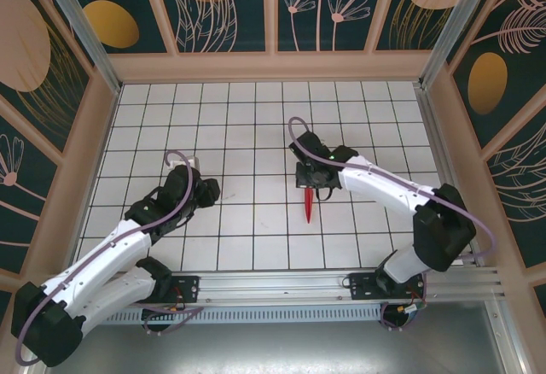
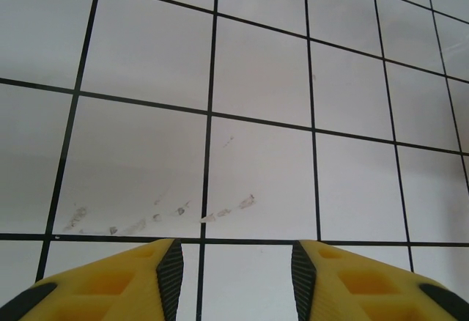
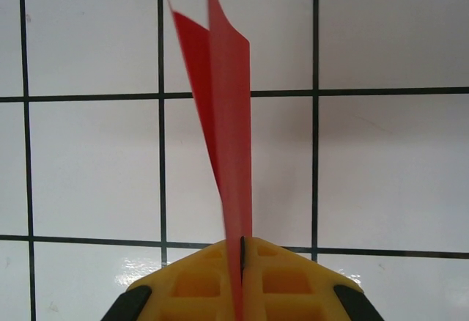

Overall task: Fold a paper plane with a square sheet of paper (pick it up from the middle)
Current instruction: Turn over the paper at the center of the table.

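Note:
My right gripper needs to move down and toward my left gripper to let go of the paper plane [image 1: 307, 207], because the bare middle of the table is below the gripper on that side.
The paper plane [image 1: 307, 207] is a slim bright red folded dart, pointing toward the near edge of the table in the top view. My right gripper [image 1: 314, 188] is shut on it, just right of the table's middle. In the right wrist view the folded red plane [image 3: 229, 101] rises from between the closed yellow fingers of the right gripper [image 3: 242, 242], its layers spreading a little at the far end. My left gripper [image 1: 208, 190] hangs over the left half of the table, well apart from the plane. Its yellow fingers [image 2: 132, 281] stand open on the left gripper [image 2: 238, 262], with bare tile between them.
The white gridded table [image 1: 256, 126] is walled by a patterned enclosure [image 1: 273, 7]. Faint scuff marks [image 2: 183, 211] lie on the tile ahead of the left gripper. A metal rail [image 1: 281, 284] with both arm bases runs along the near edge.

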